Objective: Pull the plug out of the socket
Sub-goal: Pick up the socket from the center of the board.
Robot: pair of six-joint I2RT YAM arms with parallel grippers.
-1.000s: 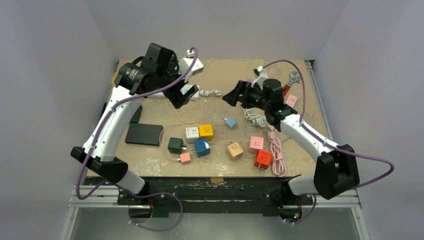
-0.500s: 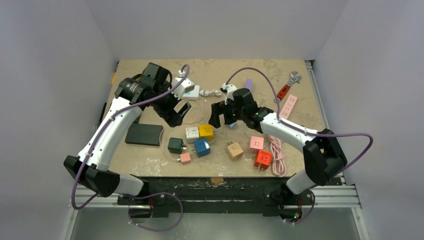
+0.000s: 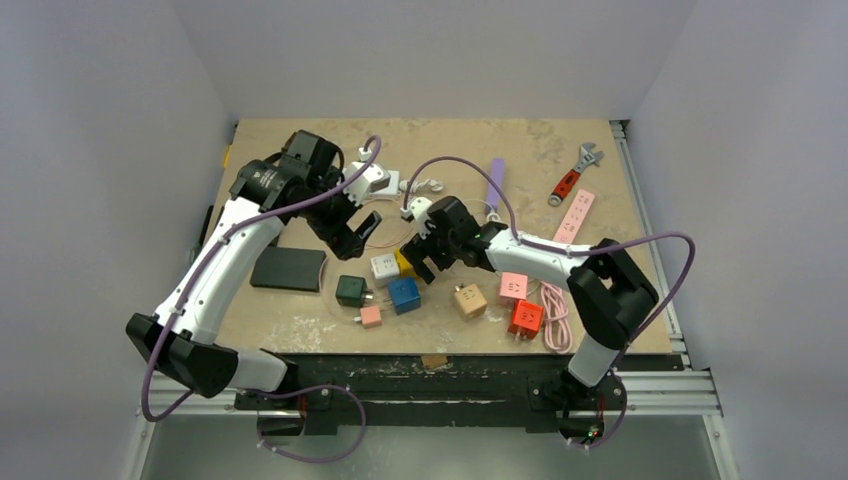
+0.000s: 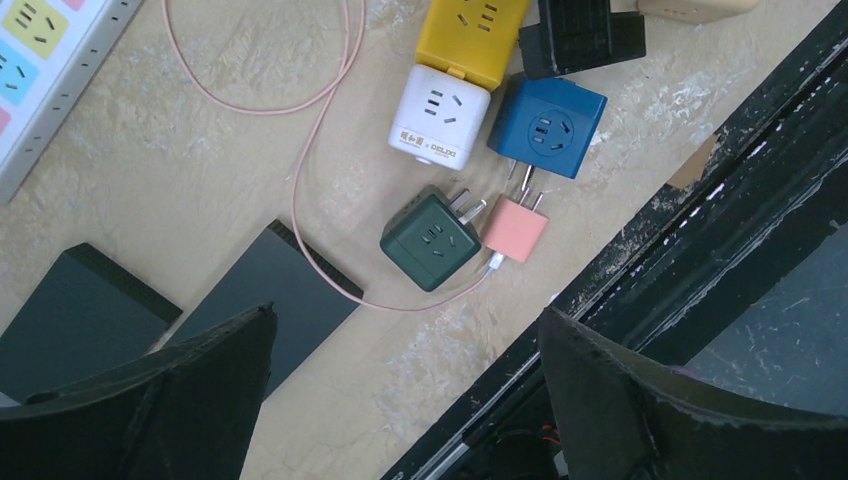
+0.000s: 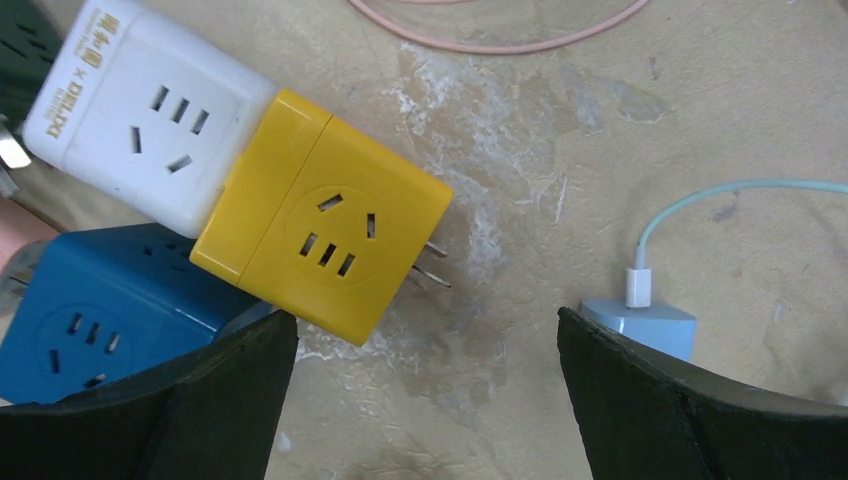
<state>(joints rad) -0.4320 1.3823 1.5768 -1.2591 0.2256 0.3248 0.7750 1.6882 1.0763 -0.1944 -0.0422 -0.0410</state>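
I need to lower my right gripper toward the white cube next and turn it until its fingers straddle the yellow cube, which sits slanted and off-center.
A yellow cube socket sits joined end to end with a white cube socket, and the yellow one's bare prongs point right. My right gripper is open and empty. It hovers just above the table, with its left finger by the yellow cube's near corner. In the top view the right gripper covers most of the yellow cube. My left gripper is open and empty, high above the white cube. A pink plug lies beside a dark green cube.
A blue cube lies near the pair. Tan, pink and red cubes lie to the right by a coiled pink cable. A light blue charger is under my right finger. Black boxes lie left; a wrench lies far right.
My right arm has swung left and nearer, coming down over the yellow and white cubes. My left gripper has moved nearer and down a little, and stays open.
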